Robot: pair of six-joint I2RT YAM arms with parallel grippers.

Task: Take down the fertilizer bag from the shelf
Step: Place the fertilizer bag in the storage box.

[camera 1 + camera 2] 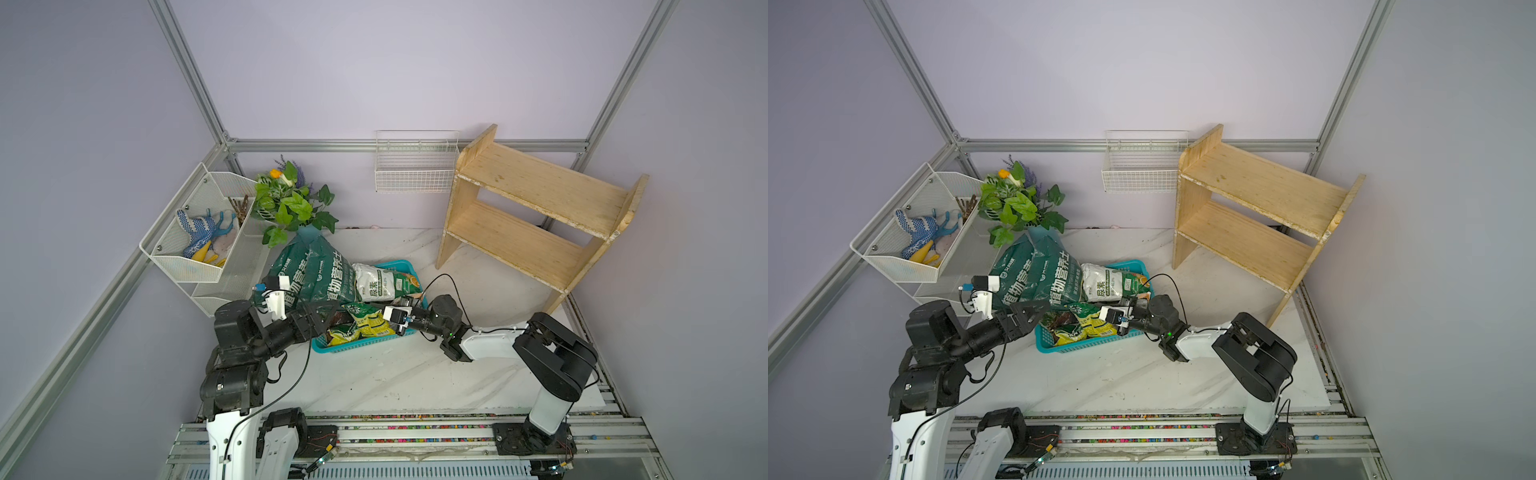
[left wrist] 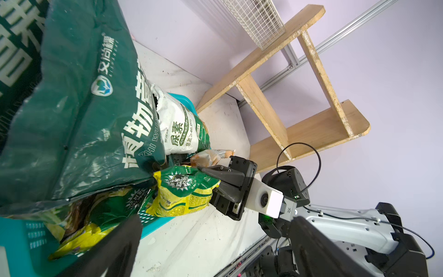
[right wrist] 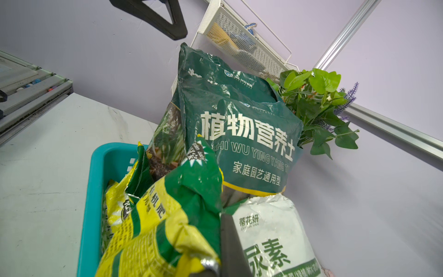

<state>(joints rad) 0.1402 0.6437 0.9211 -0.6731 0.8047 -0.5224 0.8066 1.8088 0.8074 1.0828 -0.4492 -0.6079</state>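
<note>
The yellow-green bag is already over the teal basket point(image 1: 361, 343), so I should turn my right gripper, bring it down and slightly outward, and let go of the bag's edge.
The light wooden shelf point(image 1: 536, 216) point(image 1: 1254, 208) point(image 2: 263, 108) stands at the back right, and both its tiers are bare. A yellow-green fertilizer bag point(image 1: 368, 322) point(image 1: 1090, 322) point(image 2: 184, 191) point(image 3: 163, 215) sits over the teal basket point(image 1: 361, 343) point(image 1: 1084, 347) point(image 3: 96, 179). My right gripper point(image 1: 376, 313) point(image 2: 211, 182) point(image 3: 215, 263) is shut on that bag's edge. More bags fill the basket. My left gripper point(image 1: 324, 316) point(image 1: 1030, 311) point(image 2: 215, 225) stands open at the basket's left end, beside a big dark green bag point(image 1: 320, 270) point(image 2: 72, 120), holding nothing.
A white bag point(image 1: 376, 282) point(image 3: 271, 239) lies in the basket next to the held one. A white mesh rack point(image 1: 199, 249) with gloves hangs on the left wall. A potted plant point(image 1: 291, 203) and a white wire wall basket point(image 1: 415, 166) are at the back.
</note>
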